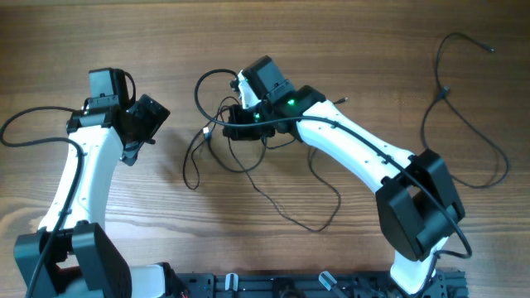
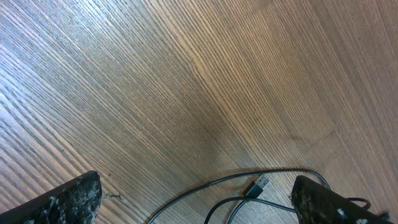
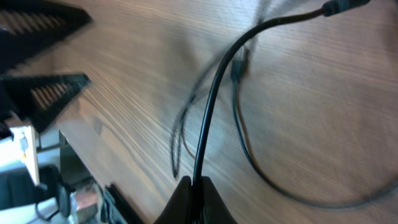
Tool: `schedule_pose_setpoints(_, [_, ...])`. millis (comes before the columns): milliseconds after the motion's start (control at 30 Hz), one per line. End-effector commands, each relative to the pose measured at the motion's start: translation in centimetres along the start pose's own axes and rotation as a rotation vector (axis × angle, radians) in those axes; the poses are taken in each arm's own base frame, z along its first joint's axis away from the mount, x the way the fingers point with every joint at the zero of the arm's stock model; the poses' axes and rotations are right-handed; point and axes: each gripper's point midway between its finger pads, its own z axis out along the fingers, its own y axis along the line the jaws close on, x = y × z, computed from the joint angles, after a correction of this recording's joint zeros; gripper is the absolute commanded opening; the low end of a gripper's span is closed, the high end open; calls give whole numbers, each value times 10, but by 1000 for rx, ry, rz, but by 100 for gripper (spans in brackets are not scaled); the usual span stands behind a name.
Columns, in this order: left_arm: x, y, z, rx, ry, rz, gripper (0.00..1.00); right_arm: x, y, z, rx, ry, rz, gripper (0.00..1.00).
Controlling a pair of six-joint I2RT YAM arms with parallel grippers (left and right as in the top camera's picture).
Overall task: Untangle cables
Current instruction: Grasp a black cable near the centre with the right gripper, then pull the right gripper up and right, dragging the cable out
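I will lift my right gripper outward toward the lone looped cable next, then lower it onto empty wood and open it, because the held cable still crosses the tangle.
Several thin black cables (image 1: 248, 170) lie tangled in loops on the wooden table, mid-frame in the overhead view. My right gripper (image 1: 230, 124) is at the top of the tangle. In the right wrist view it (image 3: 194, 182) is shut on one black cable (image 3: 211, 106), which rises from the jaws and curves to a plug end (image 3: 336, 7). My left gripper (image 1: 137, 136) hovers left of the tangle, open and holding nothing. Between its fingers (image 2: 74, 200) in the left wrist view lie cable strands (image 2: 205, 186) and a USB plug (image 2: 259, 185) on the table.
Another long black cable (image 1: 464, 116) loops alone at the far right of the table. A thicker black wire (image 1: 33, 124) trails from the left arm. My left gripper's black ribbed fingers (image 3: 43, 37) show at the left in the right wrist view.
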Motion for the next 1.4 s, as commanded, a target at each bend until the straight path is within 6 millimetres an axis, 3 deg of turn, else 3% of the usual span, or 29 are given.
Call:
schedule_pose_setpoints(0, [4,4,6,-12,19,-17,100,20,-9,-7,3,90,17,4])
schedule_pose_setpoints(100, [4,4,6,-12,19,-16,100,35,0,-9,-69,162,-81,4])
schedule_pose_setpoints(167, [4,4,6,-12,19,-16,100,34,1,-14,-93,167,-88,4])
schedule_pose_setpoints(400, [4,4,6,-12,19,-16,100,-23,-15,-54,-168,23,-58,4])
schedule_pose_setpoints(500, [4,4,6,-12,19,-17,100,-39,17,-89,-477,2,-148,4])
schedule_pose_setpoints(567, [4,4,6,-12,19,-17,100,-53,20,-110,-572,-42,-185,4])
schedule_pose_setpoints(633, [4,4,6,-12,20,-17,100,-73,1,-119,-528,-109,-140,4])
schedule_pose_setpoints(733, [4,4,6,-12,19,-17,100,-104,-49,-129,-349,-247,-68,4])
schedule_pose_setpoints(833, [4,4,6,-12,19,-17,100,-136,-119,-146,-64,-414,28,4])
schedule_pose_setpoints(967, [4,4,6,-12,19,-17,100,-153,-178,-167,220,-535,44,4])
schedule_pose_setpoints(1067, [4,4,6,-12,19,-17,100,-158,-193,-175,357,-551,-87,4])
schedule_pose_setpoints(1167, [4,4,6,-12,19,-17,100,-159,-227,-194,572,-593,-31,4])
schedule_pose_setpoints(1367, [4,4,6,-12,19,-17,100,-152,-254,-200,719,-585,4,5])
